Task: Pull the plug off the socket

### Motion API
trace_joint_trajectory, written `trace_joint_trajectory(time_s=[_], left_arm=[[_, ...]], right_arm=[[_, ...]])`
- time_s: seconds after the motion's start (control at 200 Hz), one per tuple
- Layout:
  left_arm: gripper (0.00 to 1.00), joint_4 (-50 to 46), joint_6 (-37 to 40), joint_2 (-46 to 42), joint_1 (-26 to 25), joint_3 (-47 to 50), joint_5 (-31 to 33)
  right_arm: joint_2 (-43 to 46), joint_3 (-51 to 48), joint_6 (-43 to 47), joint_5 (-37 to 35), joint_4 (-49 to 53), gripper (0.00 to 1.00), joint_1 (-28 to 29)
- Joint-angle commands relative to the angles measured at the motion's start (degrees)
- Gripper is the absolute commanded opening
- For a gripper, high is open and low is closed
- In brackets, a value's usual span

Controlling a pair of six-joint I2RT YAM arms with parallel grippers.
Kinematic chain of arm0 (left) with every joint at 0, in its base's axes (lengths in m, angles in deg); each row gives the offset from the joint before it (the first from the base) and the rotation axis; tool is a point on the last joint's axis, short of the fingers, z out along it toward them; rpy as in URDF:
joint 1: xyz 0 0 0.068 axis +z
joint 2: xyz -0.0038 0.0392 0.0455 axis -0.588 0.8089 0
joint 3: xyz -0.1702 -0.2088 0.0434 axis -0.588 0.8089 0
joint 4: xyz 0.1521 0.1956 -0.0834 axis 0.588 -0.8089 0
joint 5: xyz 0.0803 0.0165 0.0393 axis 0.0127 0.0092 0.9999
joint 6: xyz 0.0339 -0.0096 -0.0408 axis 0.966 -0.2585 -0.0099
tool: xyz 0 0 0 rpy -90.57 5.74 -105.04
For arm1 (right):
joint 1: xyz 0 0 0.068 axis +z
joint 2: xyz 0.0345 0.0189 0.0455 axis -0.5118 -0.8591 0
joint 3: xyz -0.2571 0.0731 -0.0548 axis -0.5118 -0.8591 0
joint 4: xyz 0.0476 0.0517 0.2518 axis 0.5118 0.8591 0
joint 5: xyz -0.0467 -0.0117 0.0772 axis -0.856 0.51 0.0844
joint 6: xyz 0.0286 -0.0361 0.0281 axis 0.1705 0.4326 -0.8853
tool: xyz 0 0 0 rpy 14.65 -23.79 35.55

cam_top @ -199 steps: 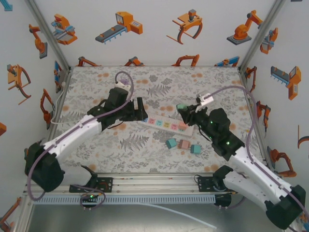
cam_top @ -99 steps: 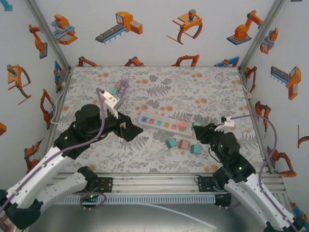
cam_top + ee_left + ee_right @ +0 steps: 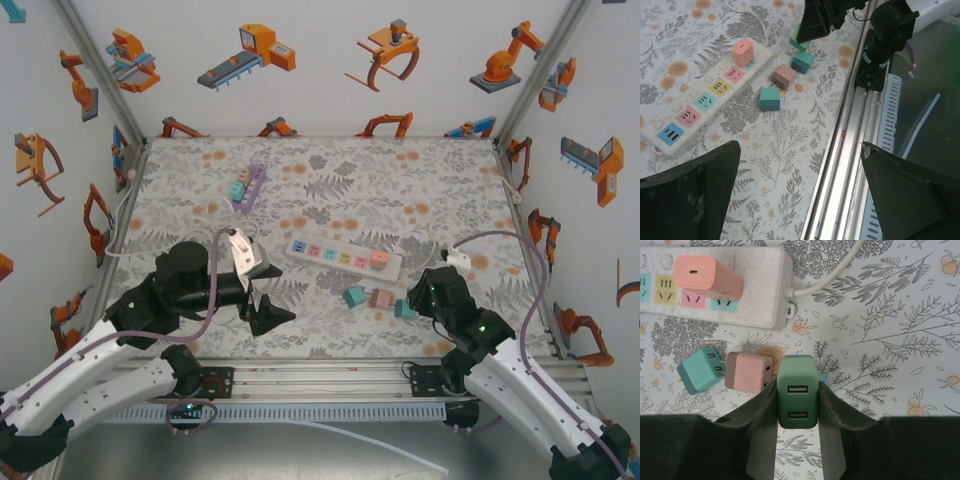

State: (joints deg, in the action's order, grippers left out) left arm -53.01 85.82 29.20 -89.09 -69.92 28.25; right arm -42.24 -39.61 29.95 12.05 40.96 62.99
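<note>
My right gripper lowers next, then releases the green plug beside the loose pink plug.
The white socket strip lies mid-table with a pink plug still standing in its right end. My right gripper is shut on a green plug, held just above the mat beside three loose plugs: teal, pink and another teal one. From above, that gripper sits right of this cluster. My left gripper hangs open and empty near the front edge, left of the strip; its fingers frame bare mat and rail.
A small purple strip with plugs lies at the back left. The socket strip's white cord runs off to the right. An aluminium rail borders the near edge, and printed walls close in the other sides.
My left gripper let go of the strip, opened wide and drew back toward the near edge. The right gripper carried the green plug away from the strip, down to the loose plugs.
</note>
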Motion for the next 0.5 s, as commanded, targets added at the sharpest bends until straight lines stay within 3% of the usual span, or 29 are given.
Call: trace_joint_trajectory(time_s=[0.0, 0.496], left_arm=[[1.00, 0.05, 3.89, 0.91, -1.35, -0.63, -0.14], [0.99, -0.08, 5.86, 6.52, -4.01, -2.79, 1.04]], right_arm=[[-1.07, -0.61, 0.83, 2.75, -6.44, 0.19, -1.09], [-7.95, -5.80, 2.46, 10.69, -14.33, 0.19, -4.39]])
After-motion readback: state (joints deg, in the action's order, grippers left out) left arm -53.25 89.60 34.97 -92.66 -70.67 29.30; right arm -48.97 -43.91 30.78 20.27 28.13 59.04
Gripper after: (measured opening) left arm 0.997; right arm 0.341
